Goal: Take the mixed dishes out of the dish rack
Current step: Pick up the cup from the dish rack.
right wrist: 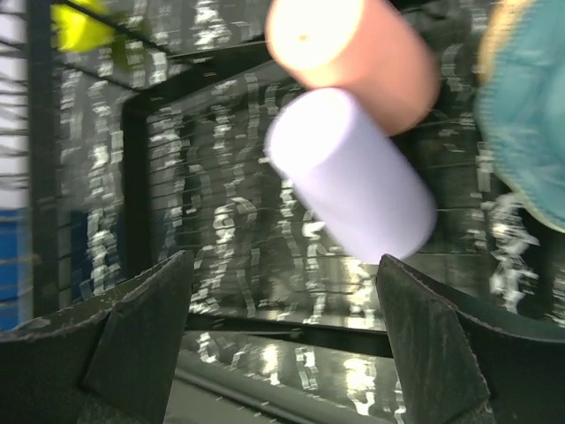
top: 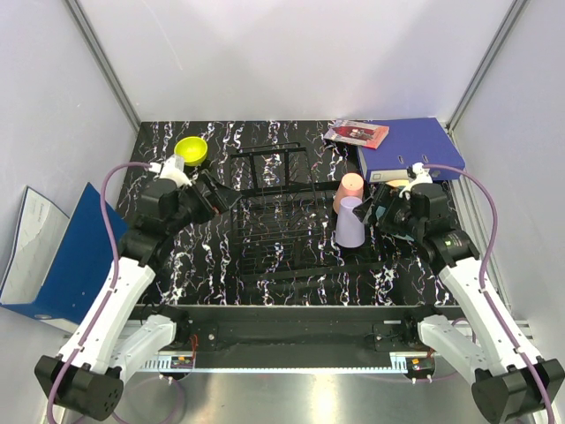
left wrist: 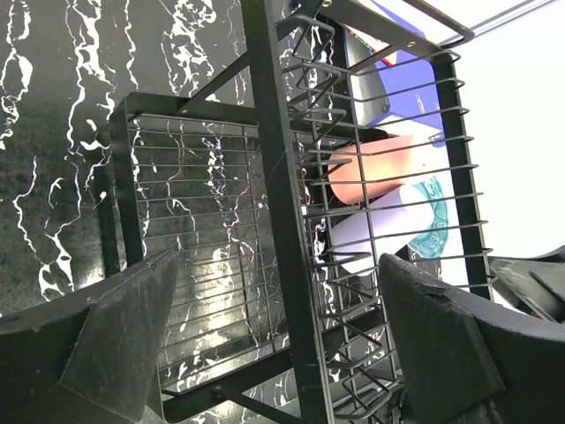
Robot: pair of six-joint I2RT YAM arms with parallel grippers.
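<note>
The lavender cup stands upside down, so my right gripper next moves to the left in the top view and lowers around the lavender cup's upturned base (top: 351, 203) (right wrist: 310, 132).
The black wire dish rack (top: 274, 225) sits mid-table. A pink cup (top: 350, 188) and a lavender cup (top: 350, 223) stand upside down at its right end. The small yellow bowl (top: 191, 150) sits on the table behind the rack's left end. My left gripper (top: 216, 196) is open and empty at the rack's left end, with a rack bar (left wrist: 274, 221) between its fingers. My right gripper (top: 380, 212) is open and empty, just right of the cups. The right wrist view shows the lavender cup (right wrist: 353, 172), the pink cup (right wrist: 353, 53) and a teal scalloped plate (right wrist: 525, 124). The white plate is out of view.
A blue binder (top: 410, 146) with a red-patterned booklet (top: 356, 132) lies at the back right. Another blue binder (top: 62, 256) leans off the table's left side. White walls enclose the table on three sides.
</note>
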